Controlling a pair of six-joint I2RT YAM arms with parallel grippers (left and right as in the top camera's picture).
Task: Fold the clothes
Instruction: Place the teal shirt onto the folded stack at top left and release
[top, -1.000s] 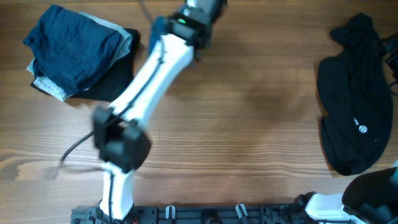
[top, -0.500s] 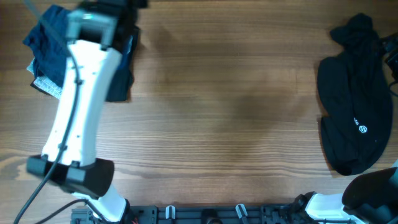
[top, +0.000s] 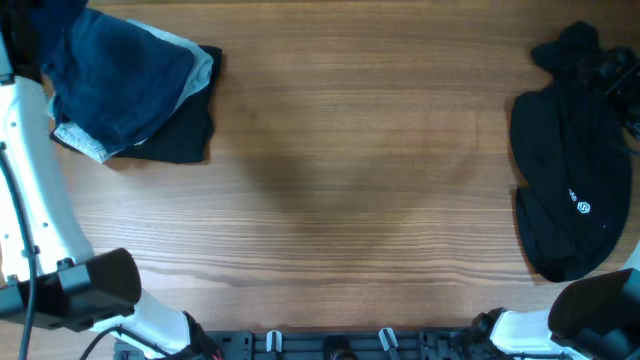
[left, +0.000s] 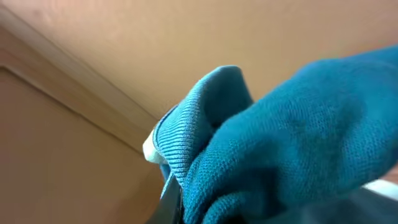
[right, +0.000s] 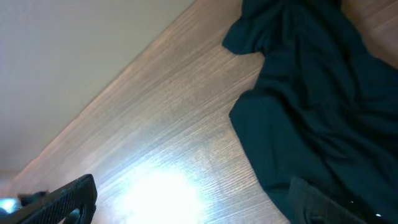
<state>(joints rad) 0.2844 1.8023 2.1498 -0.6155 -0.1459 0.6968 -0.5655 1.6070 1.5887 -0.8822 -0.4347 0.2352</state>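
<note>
My left gripper should next move down toward the right in the overhead view and release the blue cloth, because the pile's top (top: 139, 62) is below the gripper on that side.
A pile of folded clothes lies at the table's far left, with a blue garment (top: 125, 80) on top of a black one (top: 180, 135). A loose black garment (top: 570, 170) lies spread at the right edge and also shows in the right wrist view (right: 311, 106). My left arm (top: 25, 170) runs up the left edge, its gripper at the pile's top-left corner. In the left wrist view the left gripper (left: 180, 202) is filled with blue knit cloth (left: 292, 137) bunched against one finger. My right gripper (right: 186, 205) is open and empty over bare wood beside the black garment.
A grey layer (top: 200, 70) shows between the blue and black pieces of the pile. Wooden table (top: 350, 180) spans the middle. The right arm's base (top: 590, 315) sits at the near right corner. The arm mount rail (top: 330, 345) runs along the front edge.
My left arm has swung fast from the table's top middle to the far left edge, past the folded pile. The black garment and the right arm have not moved.
</note>
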